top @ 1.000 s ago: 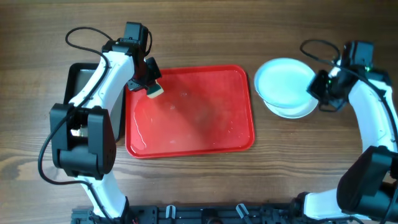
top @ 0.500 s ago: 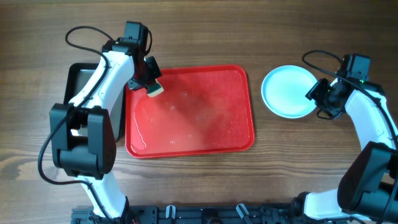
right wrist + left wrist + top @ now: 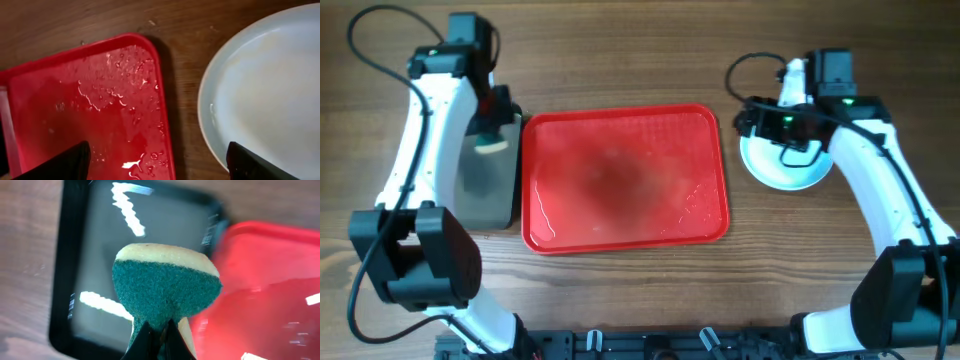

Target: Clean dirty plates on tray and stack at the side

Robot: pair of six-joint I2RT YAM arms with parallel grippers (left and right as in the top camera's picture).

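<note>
My left gripper brings the sponge (image 3: 165, 285) down onto the dark grey pan's bare bottom below and releases it next, since the tray is empty of plates.
The red tray (image 3: 625, 180) lies mid-table, wet and with no plates on it. The pale plates (image 3: 790, 170) sit stacked on the wood to its right, and the top plate (image 3: 270, 90) looks glossy. My right gripper (image 3: 752, 122) hangs open above the gap between the tray's corner (image 3: 150, 60) and the stack's left rim; its dark fingertips (image 3: 55, 165) stand wide apart with nothing between them. My left gripper (image 3: 492, 135) is shut on a green and yellow sponge (image 3: 165, 285), held over the dark grey pan (image 3: 100, 255).
The dark grey pan (image 3: 480, 185) lies against the tray's left side. Water beads and streaks cover the tray's surface (image 3: 120, 95). Bare wooden table (image 3: 640, 50) surrounds everything. Both arms' cables loop over the far side of the table.
My right gripper opened, let go of the plate on the stack and moved left toward the tray's corner. My left arm carried the sponge from the tray's far-left corner to over the pan.
</note>
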